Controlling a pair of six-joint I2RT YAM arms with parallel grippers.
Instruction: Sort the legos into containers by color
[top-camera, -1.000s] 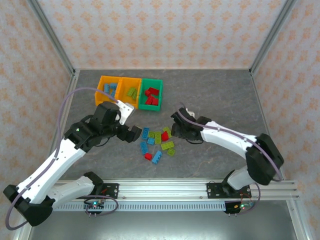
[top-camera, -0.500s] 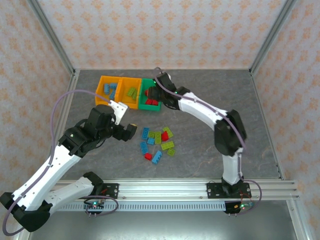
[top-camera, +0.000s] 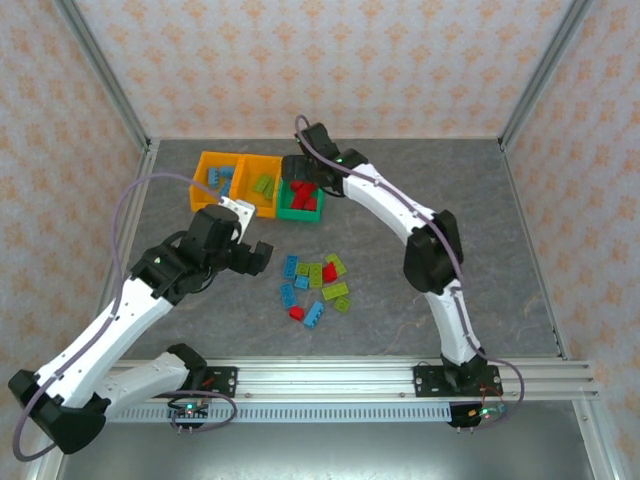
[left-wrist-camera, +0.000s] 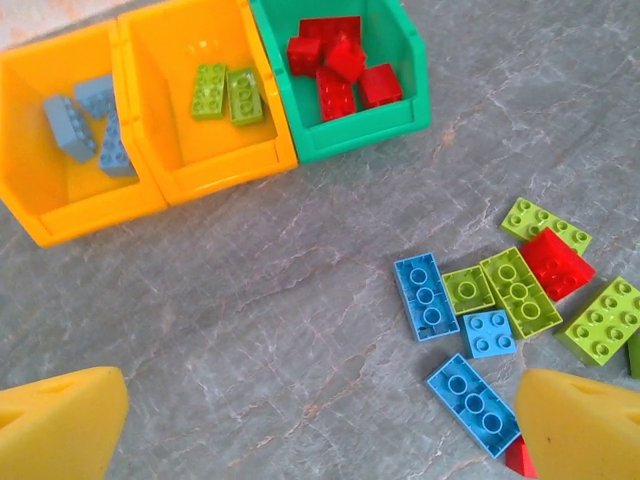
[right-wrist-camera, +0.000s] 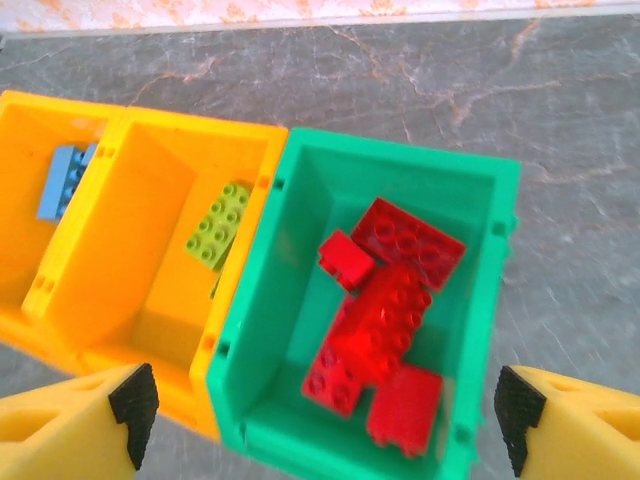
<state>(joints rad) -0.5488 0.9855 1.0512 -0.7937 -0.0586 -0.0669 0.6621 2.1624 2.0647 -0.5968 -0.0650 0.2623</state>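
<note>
Next, the left gripper moves across toward the pile and down over the blue brick beside the small lime one. The blue brick's outer long side faces bare table.
Three joined bins stand at the back left. The left orange bin (top-camera: 205, 190) holds blue bricks (left-wrist-camera: 85, 125), the middle orange bin (top-camera: 262, 205) holds lime bricks (left-wrist-camera: 226, 92), and the green bin (top-camera: 300, 212) holds several red bricks (right-wrist-camera: 395, 320), one of them blurred. My right gripper (top-camera: 298, 180) hangs open over the green bin (right-wrist-camera: 265, 340), its jaws (right-wrist-camera: 325, 410) wide apart with nothing between them. My left gripper (top-camera: 262, 256) is open (left-wrist-camera: 320, 420) above bare table, left of the loose pile (top-camera: 315, 285) of blue, lime and red bricks (left-wrist-camera: 500, 290).
The grey stone-pattern table (top-camera: 420, 210) is ringed by metal posts and patterned walls. The right arm (top-camera: 400, 210) arcs across the middle, above the table right of the pile. A rail (top-camera: 400, 375) runs along the near edge.
My right arm has swung from the right side of the loose pile up to the green bin and opened over it. My left gripper has stayed near the pile's left side.
</note>
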